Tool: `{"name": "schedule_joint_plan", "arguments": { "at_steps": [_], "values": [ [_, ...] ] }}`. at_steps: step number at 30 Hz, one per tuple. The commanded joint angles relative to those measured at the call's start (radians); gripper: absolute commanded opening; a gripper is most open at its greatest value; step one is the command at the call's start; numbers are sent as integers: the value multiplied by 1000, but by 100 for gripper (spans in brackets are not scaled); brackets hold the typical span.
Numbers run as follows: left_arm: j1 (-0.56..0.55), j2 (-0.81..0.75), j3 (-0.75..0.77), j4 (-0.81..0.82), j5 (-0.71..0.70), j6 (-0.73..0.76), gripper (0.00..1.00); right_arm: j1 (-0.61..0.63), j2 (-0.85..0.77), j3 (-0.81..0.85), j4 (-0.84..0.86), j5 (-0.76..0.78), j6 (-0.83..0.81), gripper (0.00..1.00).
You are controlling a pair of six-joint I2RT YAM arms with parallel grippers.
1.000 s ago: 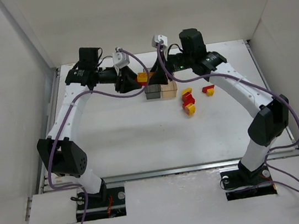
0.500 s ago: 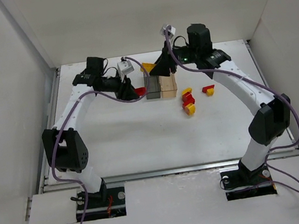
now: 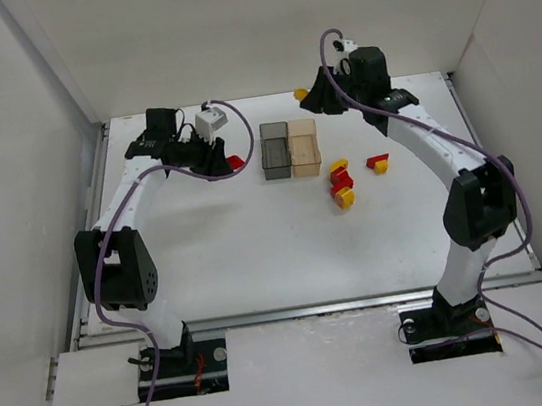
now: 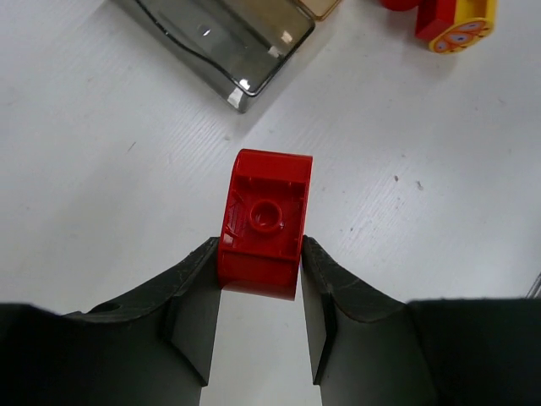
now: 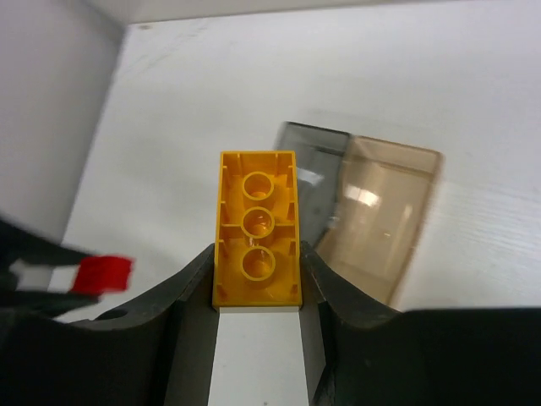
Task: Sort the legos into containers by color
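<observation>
My right gripper is holding the yellow lego and will next go down over the opening of the amber bin (image 3: 303, 146) (image 5: 385, 211) to release it, because that bin's tint is closest to the yellow lego's color.
My left gripper (image 3: 232, 160) is shut on a red lego (image 4: 265, 222), held just left of the containers and above the table. In the left wrist view, the smoky grey bin (image 4: 221, 38) lies ahead of the left gripper (image 4: 260, 254). My right gripper (image 3: 304, 94) is shut on a yellow lego (image 5: 258, 228), raised behind the amber bin (image 3: 303, 146). Past the right gripper (image 5: 258, 262), its wrist view shows the grey bin (image 5: 323, 169) and the amber bin (image 5: 385, 211) side by side. Several red and yellow legos (image 3: 342, 185) lie on the table right of the bins.
White walls close the table on the left, back and right. A red-and-yellow lego (image 3: 378, 161) lies nearest the right arm's forearm. The grey bin (image 3: 275, 150) stands between the two grippers. Purple cables loop off both wrists.
Both grippers have drawn away from above the bins. The left moved left with the red lego; the right swung back and to the right with the yellow one.
</observation>
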Motion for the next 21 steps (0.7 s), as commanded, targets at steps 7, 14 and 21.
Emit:
{"name": "schedule_joint_plan", "arguments": {
  "at_steps": [7,14,21],
  "values": [
    [-2,-57,-14,64,-88,-84,0,-17,251,137,-151,157,154,0],
    [-2,-48,-14,93,-88,-115,0,-26,315,156,-180,96,163,37],
    [-11,-28,-14,165,-98,-133,0,-26,347,196,-223,36,163,68]
  ]
}}
